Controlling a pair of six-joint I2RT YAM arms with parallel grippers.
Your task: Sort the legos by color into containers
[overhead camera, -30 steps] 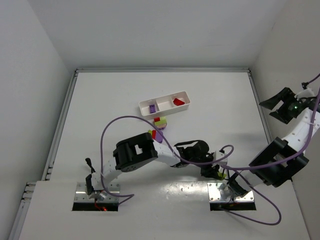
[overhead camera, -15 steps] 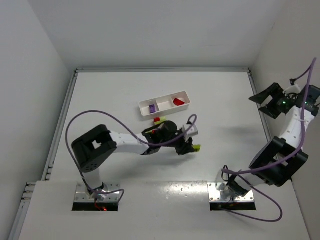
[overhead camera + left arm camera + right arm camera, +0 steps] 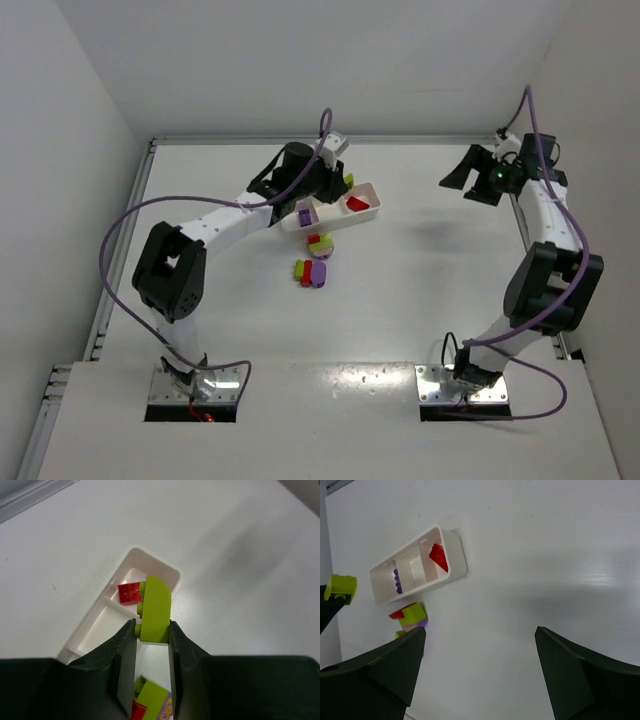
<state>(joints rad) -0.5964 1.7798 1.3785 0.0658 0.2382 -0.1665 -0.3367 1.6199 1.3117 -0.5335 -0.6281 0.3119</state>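
Observation:
The tray's middle section is bare, its neighbors hold purple and red; my left gripper needs to lower there next and release the yellow-green lego.
The long white tray lies at the table's middle back. Its left compartment holds a purple lego, its right one a red lego, and the middle one shows bare. My left gripper hangs above the tray, shut on a yellow-green lego. In the left wrist view that brick hangs over the tray's red-lego end. Loose legos and a second cluster lie in front of the tray. My right gripper is raised at the far right, open and holding nothing.
A raised rail runs along the table's left side and another along the back. White walls close in on three sides. The right wrist view shows the tray and the loose legos far to its left.
My left arm has swung from the near table up to the tray, carrying the yellow-green lego. The right arm has lowered and moved toward the back, its jaws staying just as open.

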